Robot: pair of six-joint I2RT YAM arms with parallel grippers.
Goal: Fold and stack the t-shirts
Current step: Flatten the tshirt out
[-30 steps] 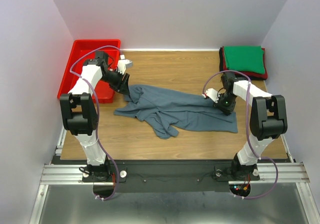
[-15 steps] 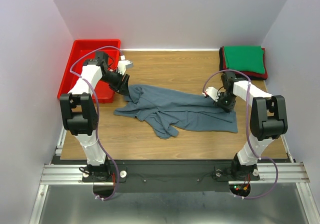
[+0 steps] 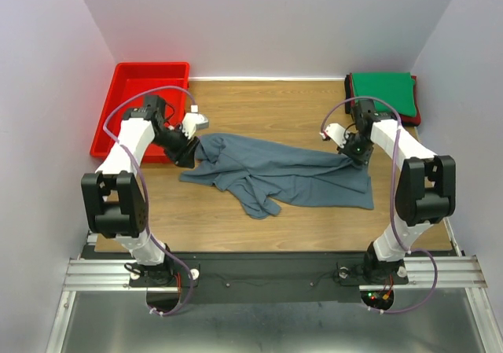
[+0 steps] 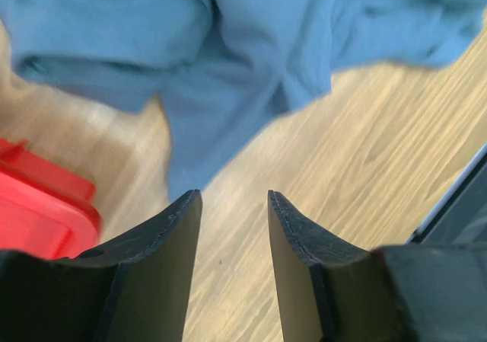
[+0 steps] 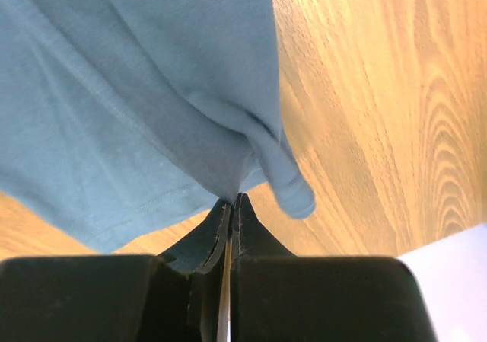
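The left gripper should next lower onto the shirt's pointed corner [image 3: 186, 177] [image 4: 184, 183] below its open fingers, because that corner sticks out alone over the bare wood.
A slate blue-grey t-shirt [image 3: 275, 172] lies crumpled across the middle of the wooden table. My right gripper [image 3: 356, 153] is shut on its right upper edge; the right wrist view shows the cloth [image 5: 152, 98] pinched between the closed tips [image 5: 232, 201]. My left gripper [image 3: 186, 155] is open and empty at the shirt's left end, over bare wood just short of the cloth [image 4: 243, 68]. Folded green [image 3: 383, 92], red and black shirts are stacked at the back right corner.
A red plastic tray [image 3: 118, 101] stands at the back left, its corner [image 4: 46, 212] just left of my left fingers. White walls close the table on three sides. The black base rail runs along the near edge.
My left gripper has moved down-left from the shirt's left end, still open. My right gripper has pulled its edge slightly back and up, stretching the cloth.
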